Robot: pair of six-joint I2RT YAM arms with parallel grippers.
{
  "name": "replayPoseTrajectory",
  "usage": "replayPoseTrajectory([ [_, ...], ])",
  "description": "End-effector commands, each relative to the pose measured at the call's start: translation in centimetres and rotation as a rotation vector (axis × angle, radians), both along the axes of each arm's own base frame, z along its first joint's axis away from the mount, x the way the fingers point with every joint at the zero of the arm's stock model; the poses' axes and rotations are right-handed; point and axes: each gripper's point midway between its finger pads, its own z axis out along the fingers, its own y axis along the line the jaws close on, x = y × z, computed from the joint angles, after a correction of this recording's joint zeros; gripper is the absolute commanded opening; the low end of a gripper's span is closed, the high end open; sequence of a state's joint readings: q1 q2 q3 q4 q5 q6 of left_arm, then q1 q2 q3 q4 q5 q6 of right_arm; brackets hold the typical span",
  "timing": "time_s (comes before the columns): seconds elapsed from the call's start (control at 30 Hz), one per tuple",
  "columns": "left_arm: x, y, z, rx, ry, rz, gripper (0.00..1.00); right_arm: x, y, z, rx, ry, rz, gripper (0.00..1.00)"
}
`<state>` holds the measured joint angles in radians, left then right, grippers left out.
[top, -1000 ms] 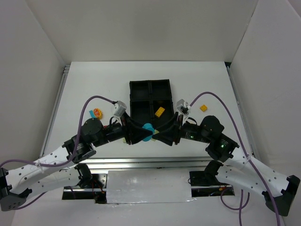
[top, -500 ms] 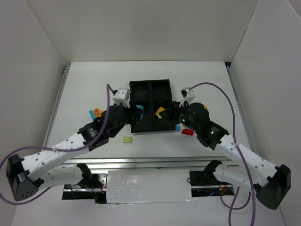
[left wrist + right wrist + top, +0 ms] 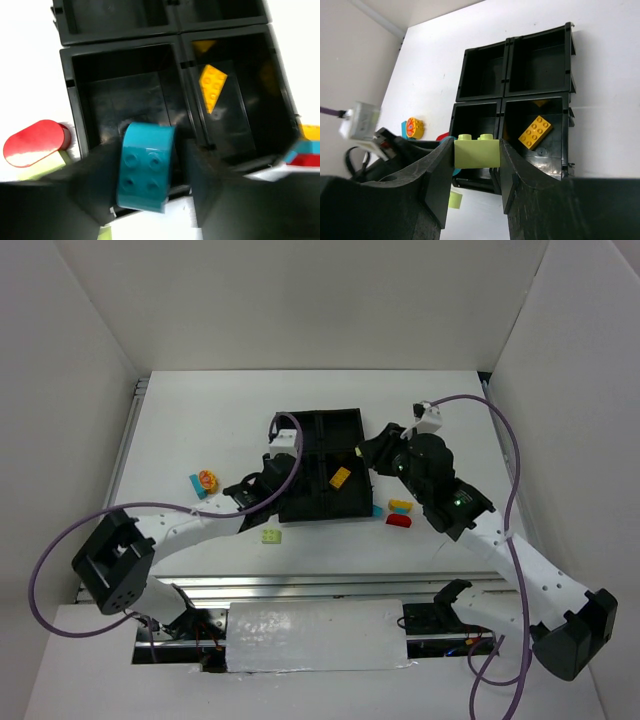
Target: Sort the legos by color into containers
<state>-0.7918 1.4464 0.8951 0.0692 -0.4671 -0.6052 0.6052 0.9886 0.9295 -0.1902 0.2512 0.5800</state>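
The right gripper carries the lime lego outward and down over the tray's empty section beyond the yellow lego next, to release it.
The black tray [image 3: 318, 415] has four compartments. A yellow lego [image 3: 340, 477] lies in its near right one [image 3: 212, 87] [image 3: 535, 132]. My left gripper [image 3: 283, 483] [image 3: 147, 172] hangs over the near left compartment, its jaws parted. A cyan lego [image 3: 145, 167] leans on the left finger, with a gap to the right finger. My right gripper [image 3: 365, 452] [image 3: 476, 160] is shut on a lime green lego [image 3: 477, 151], above the tray's right side.
Left of the tray lie an orange round piece [image 3: 207, 479] [image 3: 413, 128] beside a cyan one, a lime lego [image 3: 271, 535] [image 3: 455, 199] and a red piece [image 3: 35, 149]. Yellow [image 3: 400, 506], red [image 3: 398, 521] and cyan [image 3: 377, 510] legos lie at the tray's near right corner.
Both arms swung from the tray's near edge up over the tray. The left jaws have parted from the cyan lego. The right gripper still holds the lime lego.
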Motion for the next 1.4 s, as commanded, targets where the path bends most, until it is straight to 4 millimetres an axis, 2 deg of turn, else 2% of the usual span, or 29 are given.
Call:
replayPoseTrajectory([
  [0.0,2.1,-1.3,1.8,-0.086,-0.035,0.022,0.72,-0.2,-0.8,2.0,0.031,-0.045,-0.012,0.0],
  [0.03,2.4,-1.5,1.3,-0.082,-0.022,0.029,0.82,-0.3,-0.9,1.7,0.029,-0.04,-0.007,0.0],
  [0.13,2.9,-1.4,1.0,-0.072,-0.003,0.052,0.89,-0.3,-0.8,1.3,0.024,-0.029,0.008,0.0],
  [0.17,3.0,-1.4,1.2,-0.075,-0.007,0.055,0.99,-0.2,-0.9,1.2,0.024,-0.027,0.01,0.0],
  [0.3,2.7,-1.4,3.7,-0.113,-0.04,0.036,1.0,0.9,-0.4,0.2,0.007,0.014,0.026,0.0],
  [0.33,2.2,-1.2,5.7,-0.152,-0.071,0.028,0.99,1.4,-0.4,-0.2,-0.001,0.03,0.021,0.0],
  [0.37,1.7,-1.1,6.3,-0.167,-0.078,0.015,0.99,2.3,-0.2,-0.9,-0.025,0.067,0.011,0.0],
  [0.4,1.0,-0.5,8.8,-0.211,-0.118,0.009,0.99,2.9,-0.1,-1.2,-0.04,0.079,0.003,0.0],
  [0.47,-0.1,0.3,10.3,-0.228,-0.131,0.002,0.99,5.0,-0.1,-2.0,-0.082,0.117,-0.037,0.0],
  [0.5,-0.9,1.2,12.2,-0.258,-0.163,0.008,0.99,5.8,-0.1,-2.3,-0.102,0.127,-0.047,0.0],
  [0.53,-1.8,2.2,11.6,-0.23,-0.128,0.026,0.99,6.6,-0.2,-2.5,-0.119,0.143,-0.07,0.0],
  [0.6,-2.7,4.0,12.8,-0.236,-0.123,0.074,0.99,9.1,0.2,-3.3,-0.163,0.183,-0.096,0.0],
  [0.67,-4.0,5.5,11.9,-0.184,-0.065,0.088,1.0,11.7,-0.3,-4.6,-0.227,0.25,-0.186,0.0],
  [0.7,-4.7,6.3,12.5,-0.185,-0.067,0.094,0.99,12.6,-0.5,-5.2,-0.244,0.271,-0.203,0.0],
  [0.73,-5.2,6.9,12.4,-0.173,-0.059,0.096,1.0,13.4,-0.5,-5.6,-0.266,0.29,-0.213,0.01],
  [0.77,-6.0,7.7,11.5,-0.138,-0.029,0.098,0.99,14.9,0.0,-6.6,-0.296,0.32,-0.222,0.02],
  [0.8,-6.8,8.6,12.2,-0.148,-0.046,0.099,1.0,15.6,0.3,-7.1,-0.306,0.331,-0.215,0.04],
  [0.83,-7.4,9.1,11.9,-0.138,-0.043,0.093,1.0,16.3,0.5,-7.7,-0.323,0.341,-0.211,0.06],
  [0.9,-9.0,10.7,12.3,-0.126,-0.057,0.079,1.0,17.7,1.0,-9.0,-0.351,0.377,-0.213,0.11],
  [0.93,-9.4,11.6,12.4,-0.12,-0.065,0.099,1.0,18.4,1.3,-8.4,-0.349,0.367,-0.218,0.15],
  [0.97,-10.2,12.6,13.3,-0.144,-0.089,0.111,0.99,18.5,1.1,-10.3,-0.383,0.415,-0.226,0.21],
  [1.03,-11.3,13.7,13.7,-0.14,-0.095,0.114,1.0,18.9,1.3,-10.9,-0.389,0.427,-0.226,0.43],
  [1.07,-11.9,14.3,14.3,-0.148,-0.113,0.106,0.99,19.2,1.5,-11.3,-0.391,0.429,-0.22,0.5],
  [1.1,-12.4,14.6,14.1,-0.132,-0.102,0.094,0.99,19.2,2.1,-11.4,-0.382,0.431,-0.194,0.53],
  [1.17,-13.0,15.0,14.5,-0.114,-0.107,0.075,0.99,19.3,2.4,-11.1,-0.376,0.423,-0.175,0.63],
  [1.23,-13.2,15.6,13.8,-0.066,-0.098,0.073,0.99,19.4,2.4,-10.3,-0.363,0.404,-0.168,0.7],
  [1.3,-13.2,15.8,13.0,-0.039,-0.095,0.074,0.99,19.3,2.4,-9.3,-0.36,0.39,-0.163,0.72],
  [1.33,-13.0,15.7,12.1,-0.03,-0.09,0.076,0.99,19.1,2.4,-7.9,-0.348,0.374,-0.16,0.73],
  [1.37,-13.1,15.9,11.9,-0.032,-0.089,0.084,0.99,18.4,2.0,-7.4,-0.349,0.387,-0.166,0.73],
])
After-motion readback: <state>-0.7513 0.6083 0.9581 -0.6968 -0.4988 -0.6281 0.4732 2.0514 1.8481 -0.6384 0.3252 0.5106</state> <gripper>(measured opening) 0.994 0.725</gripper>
